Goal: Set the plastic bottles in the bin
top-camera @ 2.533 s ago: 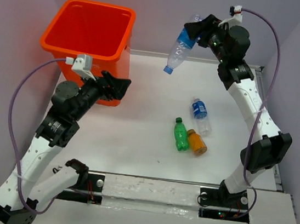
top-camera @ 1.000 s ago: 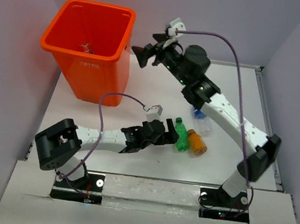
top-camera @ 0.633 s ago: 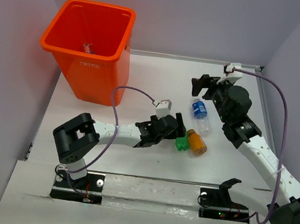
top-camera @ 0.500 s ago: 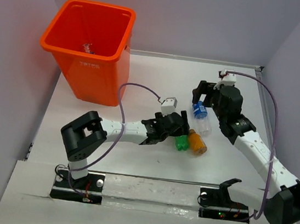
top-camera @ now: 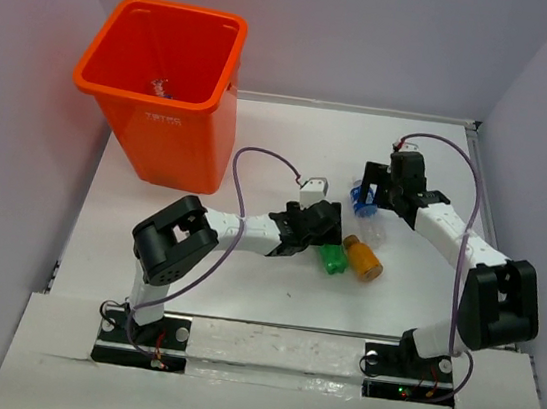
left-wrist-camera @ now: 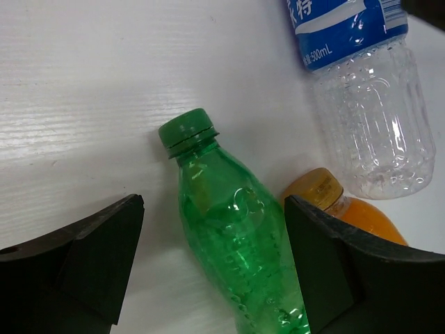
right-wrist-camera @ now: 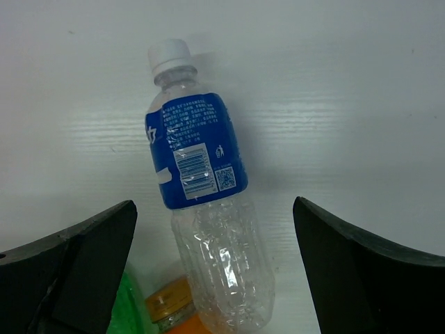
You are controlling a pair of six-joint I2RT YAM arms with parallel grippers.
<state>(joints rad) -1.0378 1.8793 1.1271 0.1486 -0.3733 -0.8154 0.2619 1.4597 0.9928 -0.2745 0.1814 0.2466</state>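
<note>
The clear bottle lies below my right gripper's open fingers, a gap on each side. They next need to lower onto the barcode end of the blue label (top-camera: 363, 202) (right-wrist-camera: 201, 188).
Three plastic bottles lie together right of the table's middle. The green bottle (top-camera: 332, 261) (left-wrist-camera: 236, 243) lies between the fingers of my left gripper (top-camera: 325, 238) (left-wrist-camera: 215, 264), which is open, with a gap on the left side only. A clear bottle with a blue label (top-camera: 363, 202) (right-wrist-camera: 201, 188) lies under my right gripper (top-camera: 369, 189) (right-wrist-camera: 215, 264), also open, its fingers wide of the bottle. A stubby orange bottle (top-camera: 362, 260) (left-wrist-camera: 368, 219) touches both. The orange bin (top-camera: 176, 141) stands at the far left with a clear bottle (top-camera: 158, 85) in it.
The left arm stretches low across the table from its base to the bottles. The right arm folds back over the right side. Purple walls close in the table at the back and on both sides.
The right gripper no longer holds its clear bottle; it swung from near the bin down over the blue-labelled bottle. The left gripper travelled right and now straddles the green bottle.
</note>
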